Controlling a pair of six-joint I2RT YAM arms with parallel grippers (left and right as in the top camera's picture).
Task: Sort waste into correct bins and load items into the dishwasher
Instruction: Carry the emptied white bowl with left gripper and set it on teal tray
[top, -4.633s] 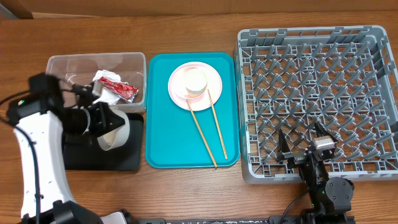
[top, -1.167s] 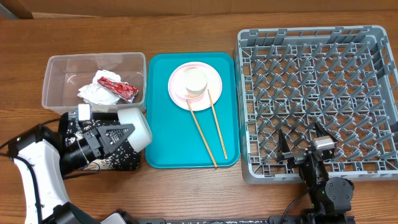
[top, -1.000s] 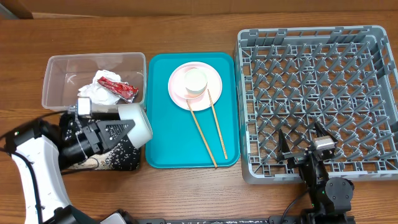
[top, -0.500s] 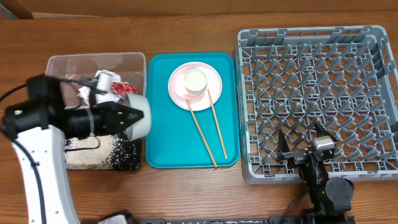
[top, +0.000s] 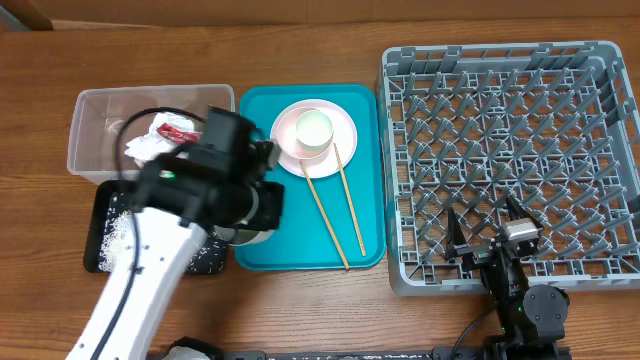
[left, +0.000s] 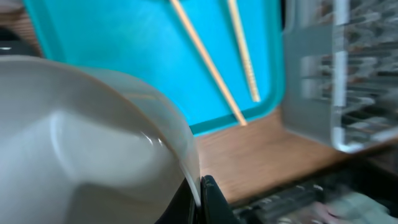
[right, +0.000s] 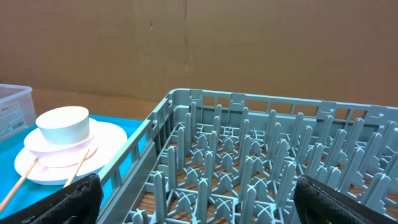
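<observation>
My left gripper should next lower the bowl (left: 93, 143) onto the bare spot on the tray beside the chopsticks, toward the right in the overhead view, and let go of it.
My left gripper (left: 200, 198) is shut on the rim of a pale round bowl (left: 93, 143), which it carries over the front left corner of the teal tray (top: 270, 215). In the overhead view the arm hides the bowl almost wholly. White rice grains (top: 118, 235) lie in the black tray (top: 95, 262). The clear tub (top: 100, 110) holds the red wrapper (top: 180, 132) and the white tissue (top: 145, 148). A white cup (top: 314, 128) sits on the pink plate (top: 345, 140), with two chopsticks (top: 325, 212) beside it. My right gripper (right: 196, 186) stands open at the front edge of the grey dish rack (top: 510, 160).
The teal tray lies between the two bins on the left and the rack on the right. The rack's upright pegs (right: 249, 155) rise in front of my right gripper. Bare wood table (left: 261, 155) runs along the front.
My left arm has swung right with the bowl, from above the black tray to the teal tray's front left corner. The rice in the black tray now shows. The right arm has not moved.
</observation>
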